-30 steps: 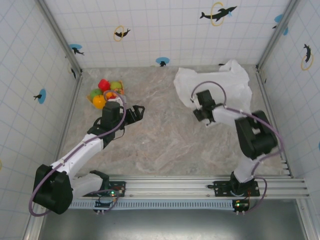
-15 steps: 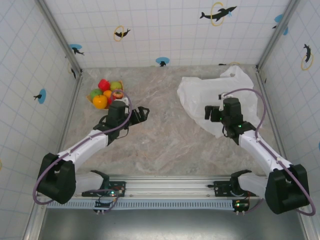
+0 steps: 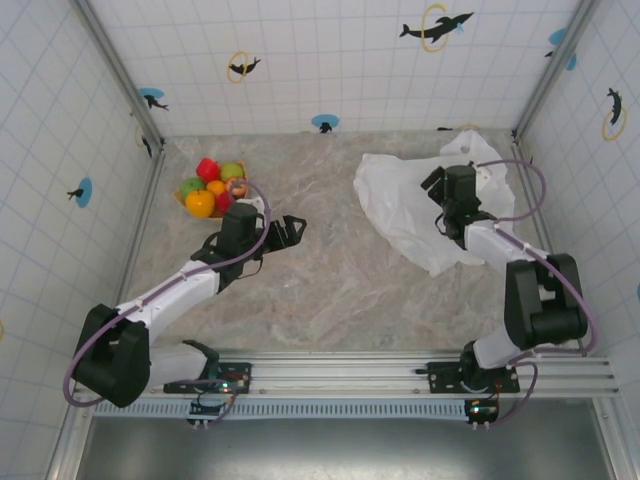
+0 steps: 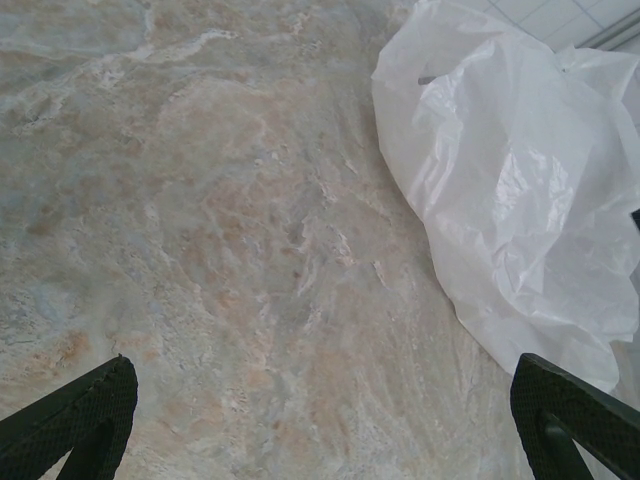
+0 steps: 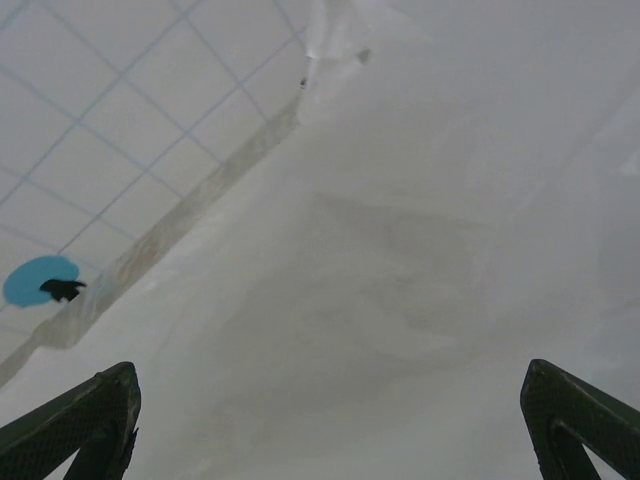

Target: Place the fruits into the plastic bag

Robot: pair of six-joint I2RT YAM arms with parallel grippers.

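The bag's film (image 5: 400,250) lies below the wide-apart fingers of the robot's right gripper, so the gripper will go down a little onto the bag's upper part (image 5: 332,395) and close there.
The fruits (image 3: 213,190), red, green, orange and yellow, lie heaped at the back left of the table. My left gripper (image 3: 291,231) hovers just right of them, open and empty, pointing toward the plastic bag (image 3: 405,205). In the left wrist view the gripper (image 4: 325,435) has only bare table between its fingertips (image 4: 85,415), and the plastic bag (image 4: 510,180) lies ahead on the right. The crinkled white bag is spread at the back right. My right gripper (image 3: 438,183) is over it, open. In the right wrist view the gripper (image 5: 330,425) has the bag's film (image 5: 400,250) between its wide-apart fingers.
An orange-tan tray edge (image 3: 183,198) shows under the fruit heap. Tiled walls (image 3: 330,60) with dolphin stickers enclose the table on three sides. The marble tabletop (image 3: 330,280) runs between the two arms, with a metal rail (image 3: 400,365) at the near edge.
My right gripper went from shut to open and swung from the bag's left side to over its back right. The bag now spreads further toward the front. The left gripper shifted slightly right.
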